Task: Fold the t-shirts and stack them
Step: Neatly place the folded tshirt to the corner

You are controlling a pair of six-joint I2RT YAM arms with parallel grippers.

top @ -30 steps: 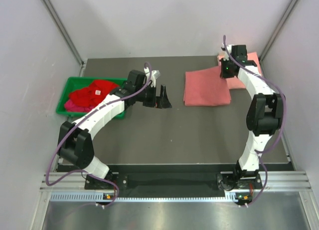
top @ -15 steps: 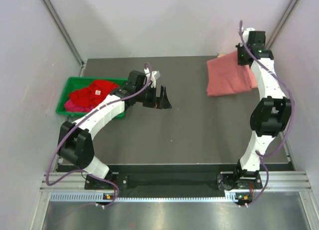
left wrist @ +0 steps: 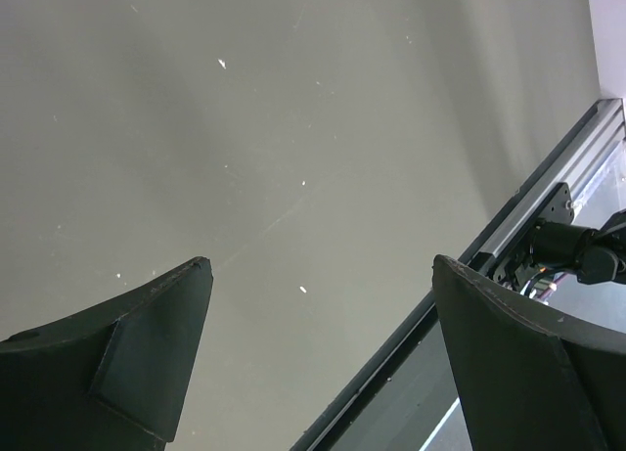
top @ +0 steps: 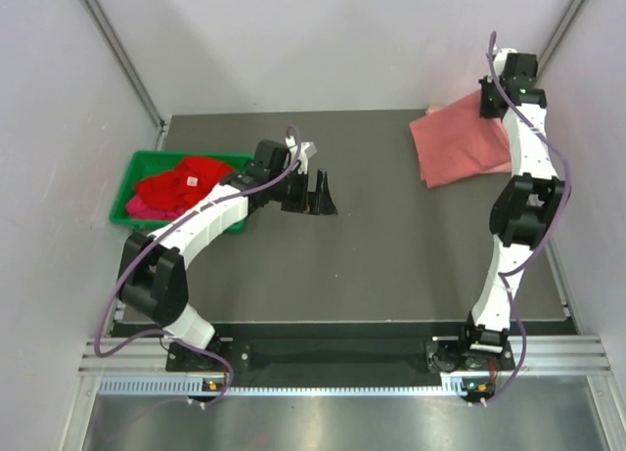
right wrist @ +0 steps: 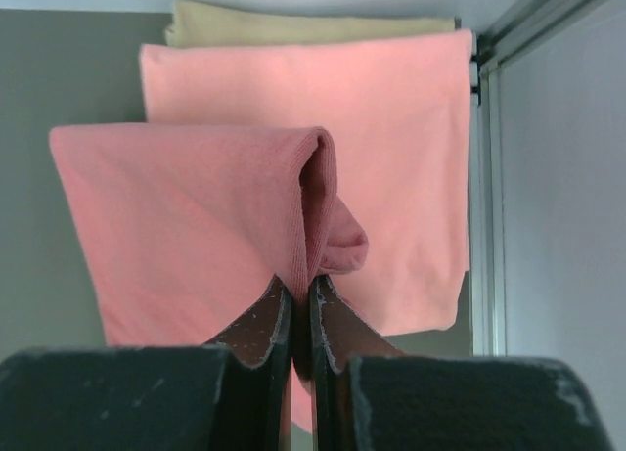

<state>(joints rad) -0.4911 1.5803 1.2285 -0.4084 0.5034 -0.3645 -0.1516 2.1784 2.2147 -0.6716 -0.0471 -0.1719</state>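
Note:
I should lower my right gripper toward the right in the top view and let go of the held t-shirt over the pile's wall-side edge (right wrist: 462, 182).
My right gripper (top: 487, 104) hangs raised over the far right corner of the table, shut on the folded edge of a salmon pink t-shirt (top: 455, 148). In the right wrist view the fingertips (right wrist: 301, 283) pinch that fold, and the shirt (right wrist: 186, 216) hangs spread below them. Under it another folded pink t-shirt (right wrist: 401, 128) lies flat on a beige cloth (right wrist: 293, 25). More t-shirts, bright red (top: 186, 177) and magenta (top: 137, 206), lie crumpled in the green bin (top: 166, 156). My left gripper (top: 318, 192) is open over bare table, with nothing between its fingers (left wrist: 321, 263).
The green bin stands at the table's left edge. Grey walls and metal frame posts (right wrist: 486, 177) close in the far right corner beside the folded pile. The left wrist view shows the table's edge rail (left wrist: 509, 226).
My right gripper has carried the folded salmon t-shirt up and toward the far right corner, over the pile there. The left arm has stayed still.

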